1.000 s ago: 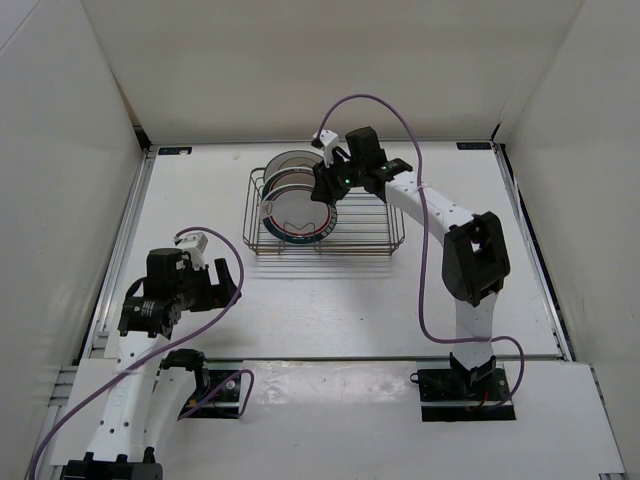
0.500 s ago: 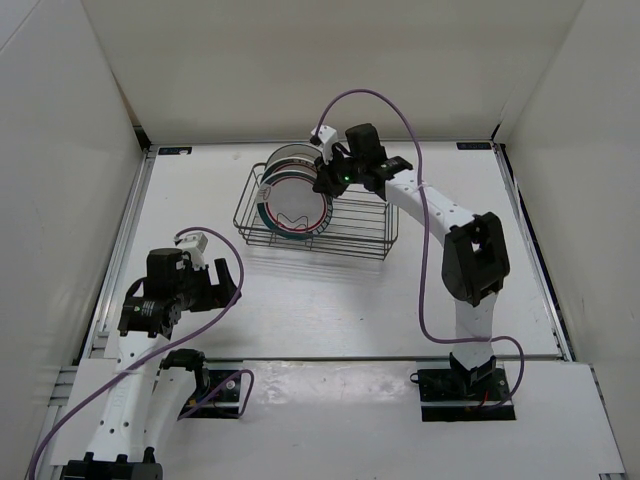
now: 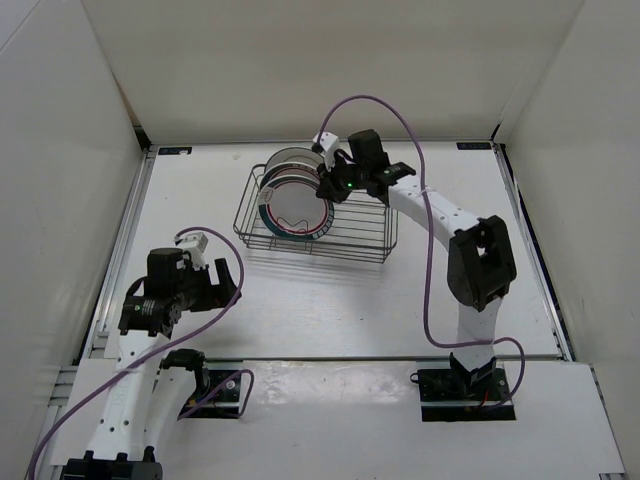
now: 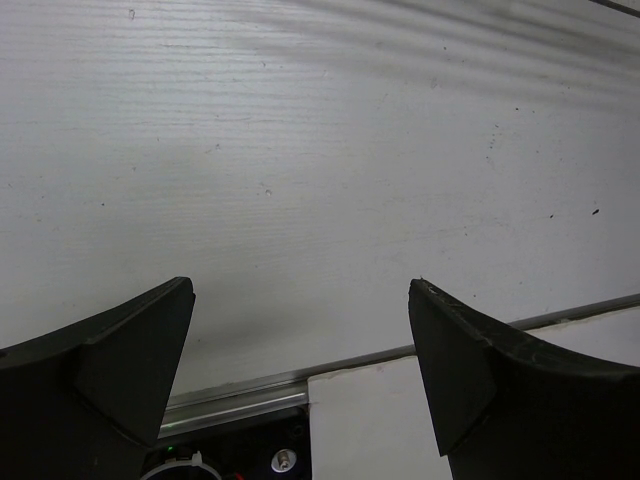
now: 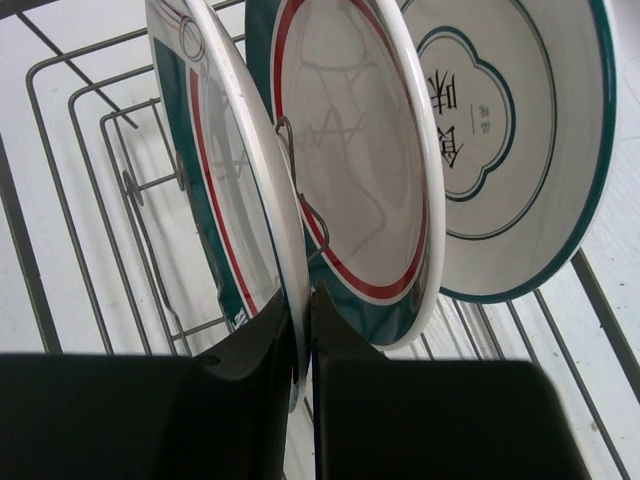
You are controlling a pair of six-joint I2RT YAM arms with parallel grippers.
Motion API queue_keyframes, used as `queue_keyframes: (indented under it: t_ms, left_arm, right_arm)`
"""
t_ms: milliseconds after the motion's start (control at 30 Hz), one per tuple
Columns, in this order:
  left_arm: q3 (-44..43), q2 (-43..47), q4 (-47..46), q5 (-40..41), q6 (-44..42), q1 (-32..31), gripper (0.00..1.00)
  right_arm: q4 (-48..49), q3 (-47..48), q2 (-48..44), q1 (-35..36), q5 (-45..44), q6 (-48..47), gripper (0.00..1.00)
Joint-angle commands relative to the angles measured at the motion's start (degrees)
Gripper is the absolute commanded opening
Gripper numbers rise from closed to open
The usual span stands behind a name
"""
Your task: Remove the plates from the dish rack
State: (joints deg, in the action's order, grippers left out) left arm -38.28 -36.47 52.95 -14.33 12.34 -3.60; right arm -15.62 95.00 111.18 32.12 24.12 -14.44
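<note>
I need to raise my right gripper, carry the plate back and down, and release it on the clear, bare tabletop below and back from the gripper.
The wire dish rack (image 3: 362, 236) stands at the back middle of the table with plates upright in it. The nearest plate (image 3: 291, 212), white with a teal rim and red ring, stands in front of another plate (image 3: 288, 160). My right gripper (image 3: 328, 190) is shut on the nearest plate's rim. In the right wrist view its fingers (image 5: 262, 345) pinch the thin white edge of that plate (image 5: 232, 170). A second ringed plate (image 5: 350, 150) and a third, dark characters showing (image 5: 520, 130), stand behind, over rack wires (image 5: 60, 180). My left gripper (image 3: 225, 288) hangs open over bare table (image 4: 300, 290), holding nothing.
White walls close in the table on the left, back and right. A metal rail (image 4: 240, 400) and a white board run along the near edge under my left gripper. The right arm's purple cable (image 3: 425, 260) loops over the right half of the table.
My right gripper has shut on the front plate's rim. The rack and its plates have shifted slightly left and now sit askew.
</note>
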Motion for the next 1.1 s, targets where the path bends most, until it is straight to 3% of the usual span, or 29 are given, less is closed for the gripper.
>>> queue_keyframes:
  t_ms: [0,200,500,1067]
  left_arm:
    - [0.2,-0.2,0.0,-0.1,0.2,-0.2,1.00]
    - [0.3,-0.5,0.0,-0.5,0.2,-0.3,1.00]
    - [0.3,-1.1,0.0,-0.7,0.1,-0.3,1.00]
    - [0.2,-1.6,-0.1,-0.7,0.3,-0.2,1.00]
  right_arm:
    - [2.0,-4.3,-4.4,0.0,0.2,0.8,0.00]
    - [10.6,-12.8,-6.9,1.0,-4.2,-2.0,0.00]
    - [11.5,-12.5,-6.4,3.6,-14.9,-12.3,0.00]
    - [19.0,-16.4,-13.4,6.3,-20.8,-16.0,0.00]
